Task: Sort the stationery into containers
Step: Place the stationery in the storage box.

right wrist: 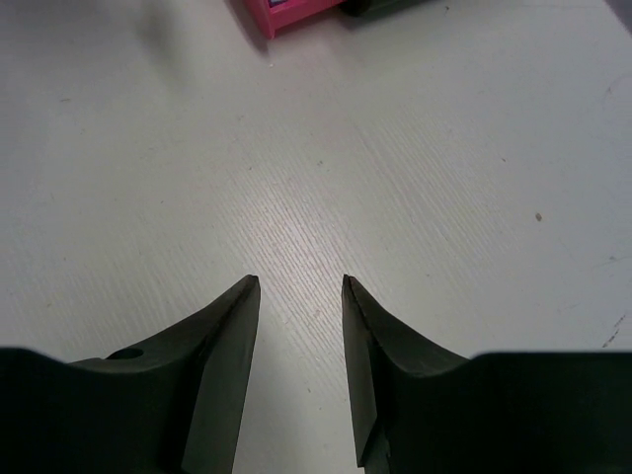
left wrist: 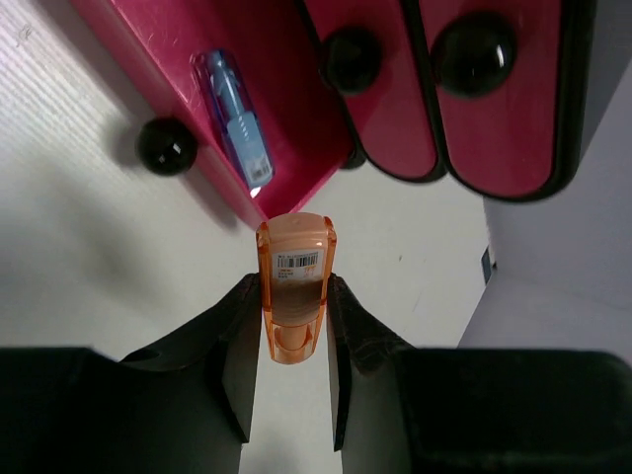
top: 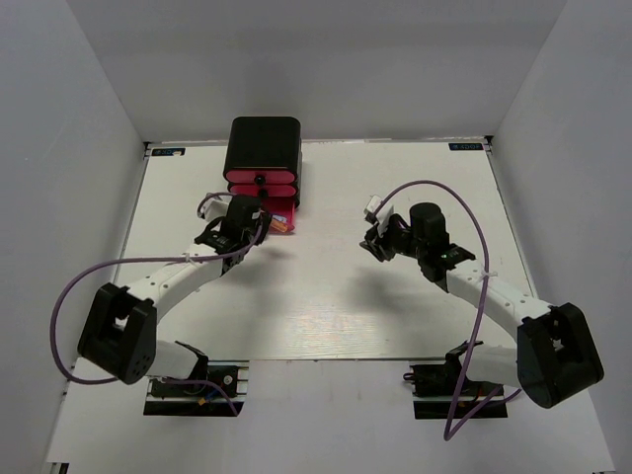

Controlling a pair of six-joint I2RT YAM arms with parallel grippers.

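The orange highlighter (left wrist: 296, 272) still hangs by the open bottom drawer's corner, so my left gripper should next move outward over the drawer's pink bottom and release it there.
My left gripper (left wrist: 294, 288) is shut on an orange highlighter (left wrist: 296, 272) with a barcode label. It holds it just in front of the pulled-out bottom pink drawer (left wrist: 296, 109). A light blue highlighter (left wrist: 237, 118) lies inside that drawer. The two upper pink drawers (left wrist: 494, 128) with black knobs are closed in the black cabinet (top: 263, 143). In the top view my left gripper (top: 259, 227) is at the open drawer (top: 287, 211). My right gripper (right wrist: 300, 281) is open and empty over bare table, to the right (top: 375, 244). Other stationery is out of view.
The open drawer's black knob (left wrist: 166, 146) sits to the left of my left fingers. A corner of the pink drawer (right wrist: 286, 12) shows at the top of the right wrist view. White walls enclose the white table (top: 326, 306) on three sides.
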